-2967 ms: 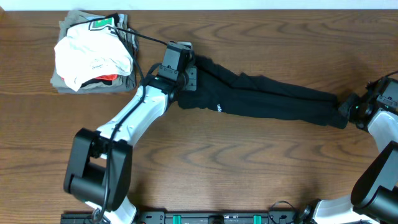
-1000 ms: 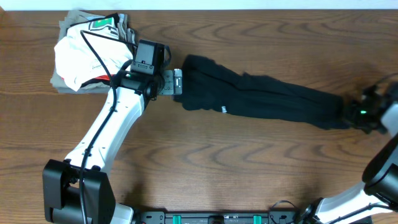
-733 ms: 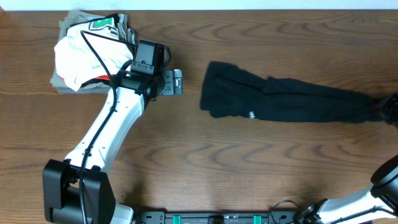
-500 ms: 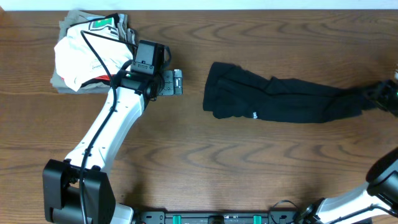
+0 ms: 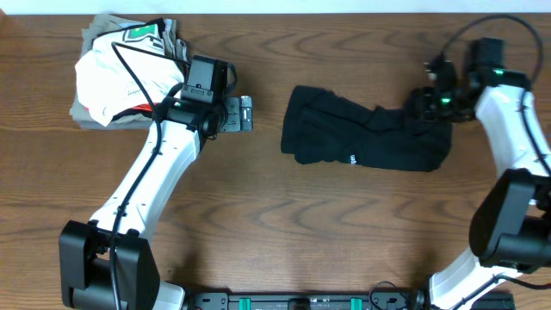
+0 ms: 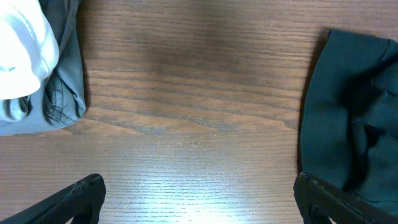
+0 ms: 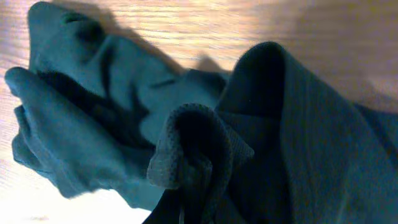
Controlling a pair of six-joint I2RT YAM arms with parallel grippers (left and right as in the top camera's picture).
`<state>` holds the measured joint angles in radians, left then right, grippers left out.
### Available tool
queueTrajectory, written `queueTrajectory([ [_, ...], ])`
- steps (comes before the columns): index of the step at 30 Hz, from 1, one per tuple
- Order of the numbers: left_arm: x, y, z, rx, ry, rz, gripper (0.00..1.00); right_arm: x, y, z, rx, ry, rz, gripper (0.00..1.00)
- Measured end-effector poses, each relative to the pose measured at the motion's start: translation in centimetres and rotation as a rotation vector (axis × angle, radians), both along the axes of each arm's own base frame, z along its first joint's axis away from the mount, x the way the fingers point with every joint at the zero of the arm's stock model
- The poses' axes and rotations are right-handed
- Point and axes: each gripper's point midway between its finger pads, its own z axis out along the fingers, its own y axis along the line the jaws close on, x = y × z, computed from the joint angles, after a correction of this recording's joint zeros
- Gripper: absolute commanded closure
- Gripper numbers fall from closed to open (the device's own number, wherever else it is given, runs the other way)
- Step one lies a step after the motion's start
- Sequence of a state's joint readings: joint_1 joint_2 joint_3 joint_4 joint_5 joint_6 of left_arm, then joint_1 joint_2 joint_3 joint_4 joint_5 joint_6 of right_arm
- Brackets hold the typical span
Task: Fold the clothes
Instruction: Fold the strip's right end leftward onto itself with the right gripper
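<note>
The shirt's middle (image 5: 371, 131) is to the left of my right gripper in the overhead view, so the gripper will move sideways over it next and let go of the shirt's doubled end there.
The clothes, a black shirt (image 5: 366, 138), lie bunched in a short strip right of the table's middle. Their right end is lifted and doubled back toward the left. My right gripper (image 5: 422, 103) is shut on that end above the strip. In the right wrist view dark fabric (image 7: 186, 124) fills the frame, and a mesh-textured fold hides the fingers. My left gripper (image 5: 247, 114) stands open, raised over bare wood, a short gap left of the shirt's left edge (image 6: 348, 124). Nothing lies between its fingertips (image 6: 81, 193).
A pile of other garments sits at the far left corner: a white one with green and red print (image 5: 129, 73) on grey-olive ones (image 5: 95, 116), whose edge shows in the left wrist view (image 6: 59, 93). The table's far edge runs along the top.
My right gripper has pulled the shirt rightward, away from the left gripper, then swung its right end up and back to the left, so the strip is shorter. The left arm has let go of the shirt, risen a little and moved aside.
</note>
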<state>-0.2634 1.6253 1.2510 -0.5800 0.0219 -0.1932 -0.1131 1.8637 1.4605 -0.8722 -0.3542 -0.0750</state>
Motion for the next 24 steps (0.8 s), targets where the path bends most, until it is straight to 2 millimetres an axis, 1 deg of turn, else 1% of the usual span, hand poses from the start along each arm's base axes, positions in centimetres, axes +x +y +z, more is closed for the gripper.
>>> queueTrajectory([
  [2, 0.0, 0.0, 0.0, 0.0, 0.0, 0.0, 0.02, 0.2, 1.4, -0.4, -0.01, 0.004, 0.024, 0.99],
  [5, 0.0, 0.0, 0.0, 0.0, 0.0, 0.0, 0.02, 0.2, 3.2, -2.0, -0.015, 0.038, 0.053, 0.99],
  [11, 0.0, 0.0, 0.0, 0.0, 0.0, 0.0, 0.02, 0.0, 5.9, -5.7, -0.02, 0.109, 0.094, 0.99],
  [14, 0.0, 0.0, 0.0, 0.0, 0.0, 0.0, 0.02, -0.1, 7.3, -6.6, -0.022, 0.125, 0.119, 0.98],
  [15, 0.0, 0.0, 0.0, 0.0, 0.0, 0.0, 0.02, -0.2, 7.8, -6.8, -0.022, 0.127, 0.128, 0.91],
  [16, 0.0, 0.0, 0.0, 0.0, 0.0, 0.0, 0.02, -0.3, 8.1, -6.8, -0.022, 0.129, 0.132, 0.79],
  [17, 0.0, 0.0, 0.0, 0.0, 0.0, 0.0, 0.02, -0.3, 8.4, -6.8, -0.019, 0.131, 0.132, 0.7],
  [18, 0.0, 0.0, 0.0, 0.0, 0.0, 0.0, 0.02, -0.4, 8.6, -6.7, -0.016, 0.134, 0.131, 0.64],
  [20, 0.0, 0.0, 0.0, 0.0, 0.0, 0.0, 0.02, -0.5, 9.0, -6.5, -0.006, 0.141, 0.137, 0.6],
  [23, 0.0, 0.0, -0.2, 0.001, 0.005, 0.0, 0.02, -0.9, 9.1, -5.6, 0.008, 0.167, 0.139, 0.59],
  [24, 0.0, 0.0, -0.3, 0.001, 0.007, 0.0, 0.02, -1.0, 9.2, -5.0, 0.009, 0.174, 0.139, 0.59],
])
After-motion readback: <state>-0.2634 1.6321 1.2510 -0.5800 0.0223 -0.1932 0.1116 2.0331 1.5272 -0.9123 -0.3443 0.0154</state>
